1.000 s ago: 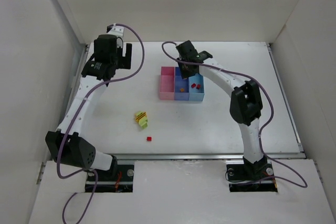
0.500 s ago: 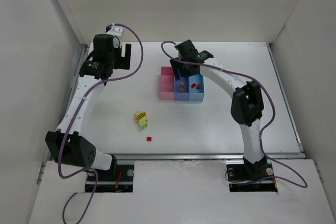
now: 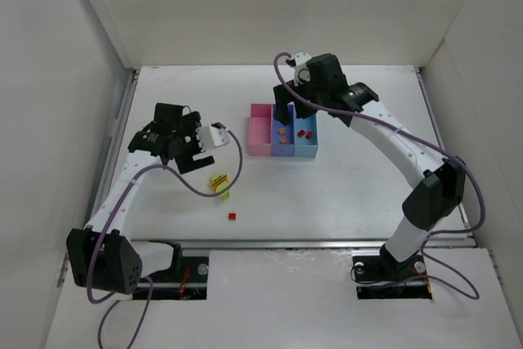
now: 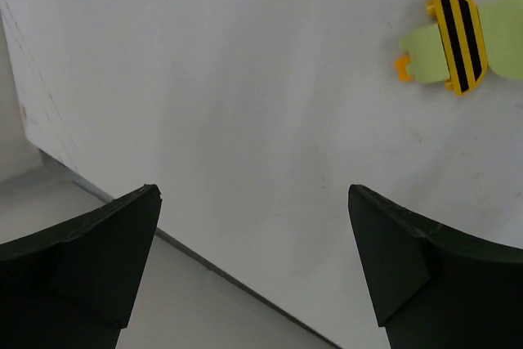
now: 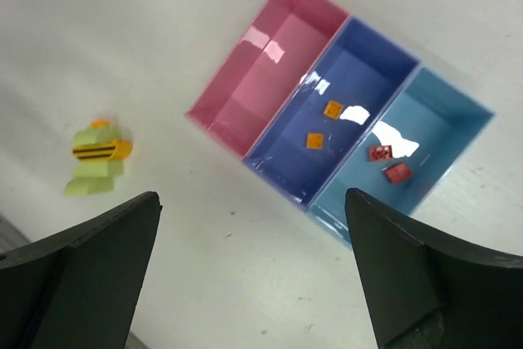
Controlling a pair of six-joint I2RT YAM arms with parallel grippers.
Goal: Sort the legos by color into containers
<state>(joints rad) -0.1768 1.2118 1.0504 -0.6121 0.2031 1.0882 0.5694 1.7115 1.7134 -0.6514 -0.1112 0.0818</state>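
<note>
My left gripper turns and lowers next onto the clump's far green end [image 3: 216,176], which lies below it and to its right in the top view.
The containers are three joined bins. The pink bin [image 5: 261,79] [image 3: 260,132] holds nothing. The blue-violet bin [image 5: 364,79] [image 3: 283,149] has two orange legos [image 5: 333,109] [image 5: 315,140]. Two red legos [image 5: 379,153] [image 5: 398,173] lie in the light blue bin [image 5: 445,116] [image 3: 308,149]. A yellow-green clump [image 3: 219,184] [image 4: 458,38] [image 5: 98,161] and a small red lego [image 3: 232,217] lie on the table. My right gripper [image 5: 252,195] [image 3: 292,112] hovers open above the bins, holding nothing. My left gripper [image 4: 253,192] [image 3: 188,153] is open and empty, left of the clump.
White walls enclose the table on the left, back and right. The table's left edge [image 4: 122,202] shows close under my left gripper. The right arm's links [image 3: 392,145] arch over the table's right half.
My right gripper opened and dropped a second orange lego into the blue-violet bin, then rose. My left arm swung from the back left corner forward toward the clump and opened wider.
</note>
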